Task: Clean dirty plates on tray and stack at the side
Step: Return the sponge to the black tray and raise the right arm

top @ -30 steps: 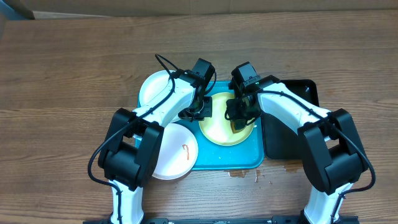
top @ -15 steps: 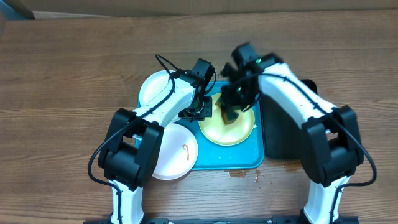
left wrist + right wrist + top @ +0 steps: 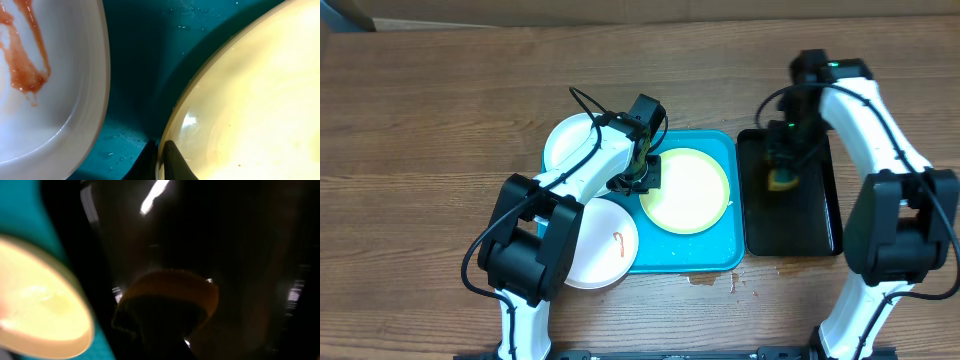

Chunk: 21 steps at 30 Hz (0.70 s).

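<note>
The right gripper moves down between the open black tray's sides toward its bottom next and releases the yellow-orange sponge [image 3: 172,292], already hanging over the tray.
The pale yellow-green plate [image 3: 688,191] lies on the turquoise tray [image 3: 692,255]. My left gripper [image 3: 643,178] is shut on the plate's left rim; the left wrist view shows both fingers [image 3: 160,161] pinching the rim of the plate [image 3: 250,100] above the tray [image 3: 145,60]. A white plate [image 3: 568,141] lies at the tray's back left corner. A second white plate [image 3: 603,247] with a red smear overlaps the tray's front left; it also shows in the left wrist view [image 3: 55,110]. My right gripper [image 3: 782,172] is shut on a yellow-orange sponge [image 3: 172,292] over the black tray [image 3: 790,225].
The narrow black tray stands right of the turquoise tray and fills most of the right wrist view [image 3: 240,240]. A small brown spill [image 3: 712,280] marks the wooden table [image 3: 430,120] just in front of the turquoise tray.
My right gripper has lifted the sponge off the yellow-green plate and carried it right, over the black tray. The left gripper has stayed on the plate's rim.
</note>
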Motion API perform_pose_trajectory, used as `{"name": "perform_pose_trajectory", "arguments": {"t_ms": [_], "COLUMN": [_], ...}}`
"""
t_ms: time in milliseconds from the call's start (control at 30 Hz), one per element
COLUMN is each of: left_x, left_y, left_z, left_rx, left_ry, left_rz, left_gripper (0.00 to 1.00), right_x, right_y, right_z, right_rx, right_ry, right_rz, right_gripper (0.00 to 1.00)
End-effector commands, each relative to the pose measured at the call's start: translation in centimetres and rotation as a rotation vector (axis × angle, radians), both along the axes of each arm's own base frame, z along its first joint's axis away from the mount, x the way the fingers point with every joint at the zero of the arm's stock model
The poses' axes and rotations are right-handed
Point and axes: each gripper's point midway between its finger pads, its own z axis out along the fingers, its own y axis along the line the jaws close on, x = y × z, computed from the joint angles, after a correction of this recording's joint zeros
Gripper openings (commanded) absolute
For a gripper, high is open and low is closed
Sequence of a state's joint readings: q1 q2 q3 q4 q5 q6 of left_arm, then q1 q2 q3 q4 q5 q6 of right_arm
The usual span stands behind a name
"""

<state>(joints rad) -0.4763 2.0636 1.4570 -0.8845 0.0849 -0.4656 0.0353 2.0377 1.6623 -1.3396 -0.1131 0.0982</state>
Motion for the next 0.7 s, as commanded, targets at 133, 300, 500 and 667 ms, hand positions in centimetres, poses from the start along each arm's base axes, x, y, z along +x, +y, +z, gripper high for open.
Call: {"name": "perform_pose_trajectory", "arguments": {"t_ms": [133,300,500,667], "left_x": [-0.1,-0.1,-0.1,-0.1], "left_y": [0.5,0.5,0.5,0.5], "left_z": [-0.5,-0.5,-0.5,-0.5], "left_rx": [0.019,0.019,0.019,0.019], "left_ry": [0.008,0.009,0.009,0.009], "left_rz": [0.018,0.018,0.018,0.018], "left_gripper": [0.07,0.07,0.07,0.20], "right_x": [-1.0,-1.4,-2.2,-1.7], "right_y": [-2.7,-2.7,-3.0,-3.0], "right_z": [-1.5,-3.9,-5.5,-5.6], "right_rx": [-0.050,-0.050,-0.062,-0.061], "right_ry": [0.020,0.012,0.022,-0.001], "right_rz": [-0.056,-0.056,-0.058,-0.059], "right_gripper": [0.07,0.11,0.70,1.00]}}
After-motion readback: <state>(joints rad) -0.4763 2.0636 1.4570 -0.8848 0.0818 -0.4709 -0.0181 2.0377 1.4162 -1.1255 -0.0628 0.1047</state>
